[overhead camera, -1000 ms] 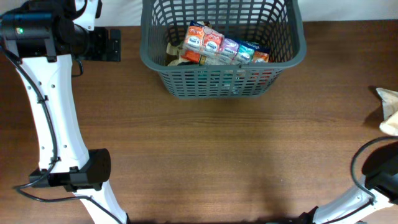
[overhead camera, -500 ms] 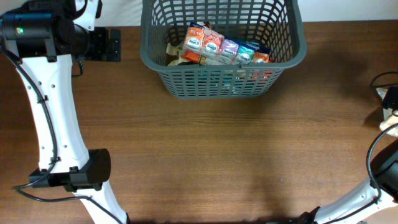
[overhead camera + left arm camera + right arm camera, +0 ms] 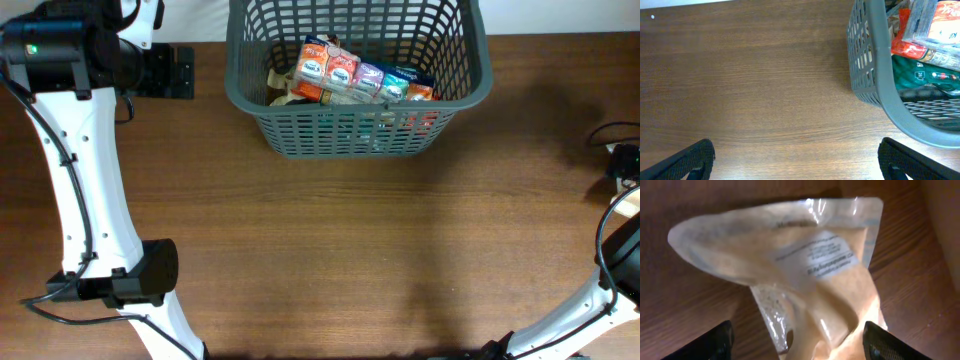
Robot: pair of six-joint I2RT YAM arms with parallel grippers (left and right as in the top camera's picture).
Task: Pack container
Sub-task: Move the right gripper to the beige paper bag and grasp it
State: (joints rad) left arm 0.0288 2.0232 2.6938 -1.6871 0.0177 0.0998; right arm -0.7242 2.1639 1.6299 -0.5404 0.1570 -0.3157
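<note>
The beige packet's raised fold (image 3: 815,327) is between the open fingers. I will move my right gripper farther down around that fold and close on it.
The dark grey lattice container (image 3: 256,108) stands at the back middle of the table and holds several colourful packets (image 3: 345,76). Its corner and rim also show in the left wrist view (image 3: 879,60). My left gripper (image 3: 795,162) is open and empty over bare table to the left of the container. My right gripper (image 3: 800,342) is open, its fingers on either side of a clear packet of beige powder (image 3: 810,265) lying on the table at the far right edge. In the overhead view only part of the right arm (image 3: 625,165) shows, covering the packet.
The left arm's base (image 3: 140,275) stands at the front left. Wooden table (image 3: 330,240) stretches between the container and the front edge. The right arm's cable (image 3: 605,240) loops at the right edge.
The right arm has come in over the beige packet at the far right edge, and now hides it in the overhead view. The left arm and container have not moved.
</note>
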